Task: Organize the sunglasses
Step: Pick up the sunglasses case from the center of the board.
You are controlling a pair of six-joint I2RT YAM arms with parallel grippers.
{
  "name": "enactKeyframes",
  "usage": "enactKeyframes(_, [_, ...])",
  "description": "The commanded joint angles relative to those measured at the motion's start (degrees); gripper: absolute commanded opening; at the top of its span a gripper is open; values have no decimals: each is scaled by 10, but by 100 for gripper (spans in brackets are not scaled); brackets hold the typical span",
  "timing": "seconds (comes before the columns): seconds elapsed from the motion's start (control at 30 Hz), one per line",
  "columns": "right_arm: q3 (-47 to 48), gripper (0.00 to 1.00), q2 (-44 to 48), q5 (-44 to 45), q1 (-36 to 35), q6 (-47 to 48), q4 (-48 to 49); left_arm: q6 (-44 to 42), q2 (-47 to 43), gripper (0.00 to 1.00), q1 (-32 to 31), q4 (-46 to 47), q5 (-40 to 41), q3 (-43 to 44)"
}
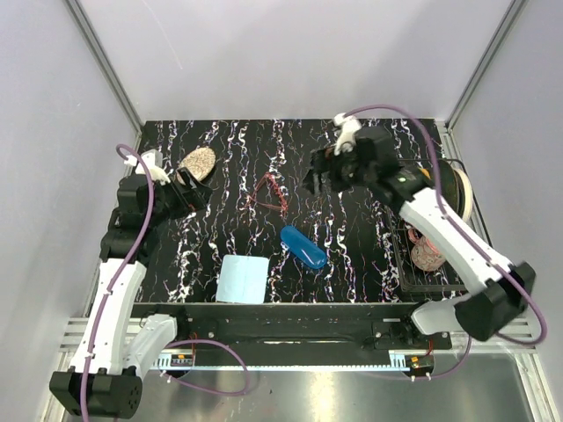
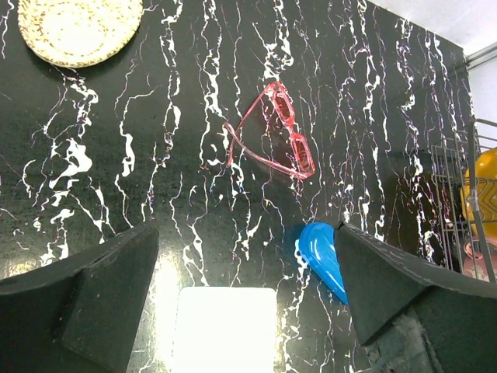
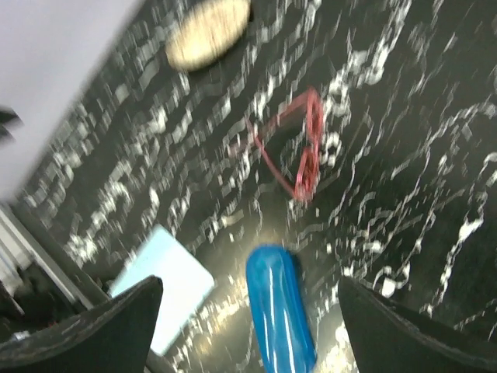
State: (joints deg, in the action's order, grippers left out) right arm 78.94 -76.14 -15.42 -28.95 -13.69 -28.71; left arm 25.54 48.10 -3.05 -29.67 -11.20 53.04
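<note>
Next, my right gripper moves back and down onto the long sides of the glossy blue case (image 1: 303, 247), which lies nearer my base.
The pink-framed sunglasses (image 1: 267, 193) lie unfolded on the black marbled table, near its middle; they also show in the left wrist view (image 2: 273, 137) and, blurred, in the right wrist view (image 3: 299, 151). The glossy blue case (image 1: 303, 247) lies shut in front of them, also seen in both wrist views (image 2: 324, 256) (image 3: 279, 311). My left gripper (image 1: 187, 195) hovers open at the left, empty. My right gripper (image 1: 318, 176) hovers open at the back right of the sunglasses, empty.
A light blue cloth (image 1: 242, 278) lies flat near the front edge. A speckled plate (image 1: 197, 162) sits at the back left. A wire basket (image 1: 422, 255) with plates and other items in it stands at the right edge.
</note>
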Motion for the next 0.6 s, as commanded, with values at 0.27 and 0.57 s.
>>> enactKeyframes(0.27, [-109, 100, -102, 151, -151, 78, -41, 13, -15, 99, 2, 59, -51, -53])
enactKeyframes(0.57, [-166, 100, -160, 219, -199, 68, -3, 54, -23, 99, 2, 100, -107, -122])
